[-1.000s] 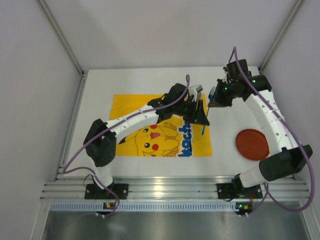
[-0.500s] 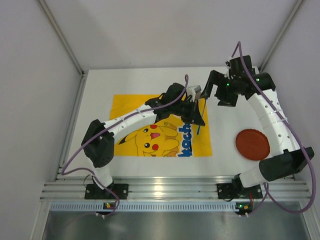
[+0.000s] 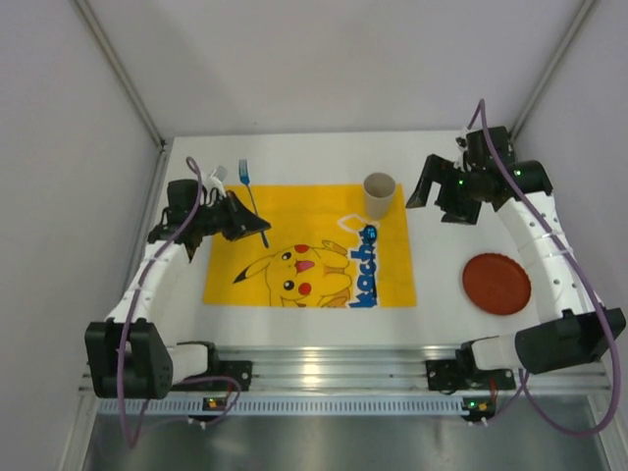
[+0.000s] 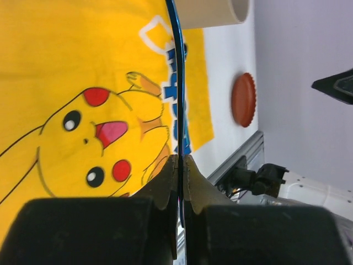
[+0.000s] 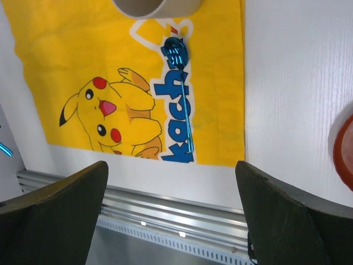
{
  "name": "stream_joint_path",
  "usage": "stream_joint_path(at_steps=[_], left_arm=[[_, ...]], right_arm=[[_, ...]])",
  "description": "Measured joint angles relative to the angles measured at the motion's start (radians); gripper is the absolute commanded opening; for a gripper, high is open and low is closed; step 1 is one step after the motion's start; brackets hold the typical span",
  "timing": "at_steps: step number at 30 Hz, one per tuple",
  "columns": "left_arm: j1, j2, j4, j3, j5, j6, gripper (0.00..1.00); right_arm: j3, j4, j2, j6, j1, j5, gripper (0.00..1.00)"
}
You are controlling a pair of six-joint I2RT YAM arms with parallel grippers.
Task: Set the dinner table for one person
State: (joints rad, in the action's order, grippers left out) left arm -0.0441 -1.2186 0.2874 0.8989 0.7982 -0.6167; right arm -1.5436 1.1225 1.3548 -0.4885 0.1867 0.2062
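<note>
Next, my left gripper moves down and back and releases the fork on free cloth beside Pikachu's face, since the spoon lies opposite.
My left gripper is shut on a thin blue fork and holds it over the left edge of the yellow Pikachu cloth. In the left wrist view the fork shows edge-on, pinched between the jaws of the left gripper. A blue spoon lies on the cloth's right side below a beige cup. My right gripper is open and empty above the white dinner table, right of the cup. Its fingers stand wide apart.
A red ridged plate lies on the table at the right, beside the right arm. It also shows as a red plate in the left wrist view. White walls enclose three sides; an aluminium rail runs along the near edge.
My left arm swung from the cloth's right side to its left edge, carrying the fork. My right gripper opened and stayed roughly in place. The cup now stands uncovered.
</note>
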Motion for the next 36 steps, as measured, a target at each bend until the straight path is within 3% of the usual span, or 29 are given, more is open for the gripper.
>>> stream_joint_path(at_steps=[6, 13, 21, 29, 30, 31, 32, 36], left_arm=[[0.126, -0.2, 0.129, -0.005, 0.063, 0.144, 0.0], [0.139, -0.478, 0.125, -0.008, 0.216, 0.143, 0.0], [0.14, -0.56, 0.234, 0.049, 0.207, 0.171, 0.01], [0.165, -0.613, 0.446, 0.091, 0.089, 0.228, 0.24], [0.171, -0.617, 0.471, 0.098, 0.065, 0.233, 0.29], [0.177, -0.617, 0.491, 0.104, 0.043, 0.241, 0.48], [0.182, -0.617, 0.509, 0.113, 0.024, 0.253, 0.54], [0.195, -0.616, 0.591, 0.18, -0.086, 0.269, 0.57]], right_arm=[[0.032, -0.001, 0.0, 0.026, 0.0, 0.025, 1.0], [0.032, 0.0, 0.0, 0.051, -0.002, 0.035, 1.0], [0.075, -0.002, -0.001, 0.059, -0.002, 0.04, 1.0], [0.092, -0.004, -0.002, 0.062, -0.007, 0.05, 1.0], [0.092, -0.004, -0.002, 0.062, -0.007, 0.051, 1.0], [0.092, -0.004, -0.002, 0.062, -0.007, 0.053, 1.0], [0.092, -0.004, 0.0, 0.062, -0.007, 0.053, 1.0], [0.091, -0.006, 0.01, 0.066, -0.007, 0.06, 1.0]])
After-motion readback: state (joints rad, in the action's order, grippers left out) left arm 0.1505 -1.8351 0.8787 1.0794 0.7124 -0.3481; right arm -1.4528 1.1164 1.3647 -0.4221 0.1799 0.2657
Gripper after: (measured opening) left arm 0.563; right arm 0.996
